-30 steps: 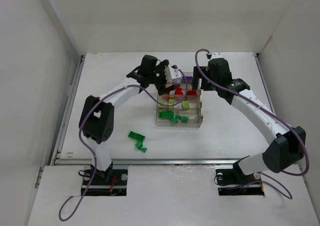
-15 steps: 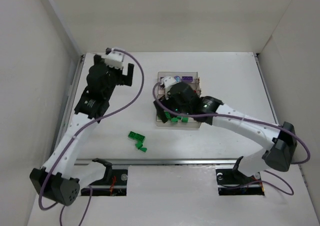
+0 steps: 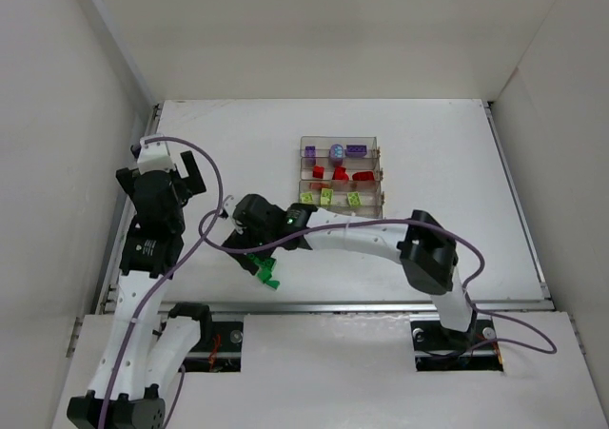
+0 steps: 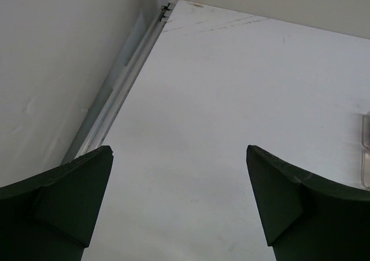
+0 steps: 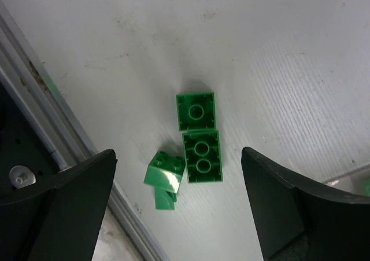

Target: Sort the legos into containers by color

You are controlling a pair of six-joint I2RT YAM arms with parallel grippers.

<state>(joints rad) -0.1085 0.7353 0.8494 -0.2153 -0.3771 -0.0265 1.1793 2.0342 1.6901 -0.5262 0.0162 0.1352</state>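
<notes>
The square brick (image 5: 195, 111) lies below my right gripper with bare table on both sides. My right gripper lowers its open fingers astride it next and closes.
Several dark green legos lie loose on the table near the front rail: a square brick (image 5: 195, 111) and a longer brick (image 5: 202, 155), both underside up, with two sloped ones (image 5: 164, 171) beside them. My right gripper (image 5: 178, 154) hangs open above them (image 3: 267, 274) with nothing between its fingers. The clear divided tray (image 3: 382, 174) holds purple (image 3: 355, 149), red (image 3: 340, 173) and lime (image 3: 326, 197) legos in separate rows. My right arm hides its nearest row. The left gripper (image 4: 179, 151) stands open over bare table at the left (image 3: 157, 167).
A metal rail (image 5: 34, 107) runs along the table's front edge, just beside the loose green bricks. White walls enclose the table on the left, back and right. A corner of the tray (image 4: 365, 151) shows at the right edge of the left wrist view.
The left arm has drawn back from the tray to the left side of the table. My right arm has swung from the tray down to the loose green bricks near the front rail.
</notes>
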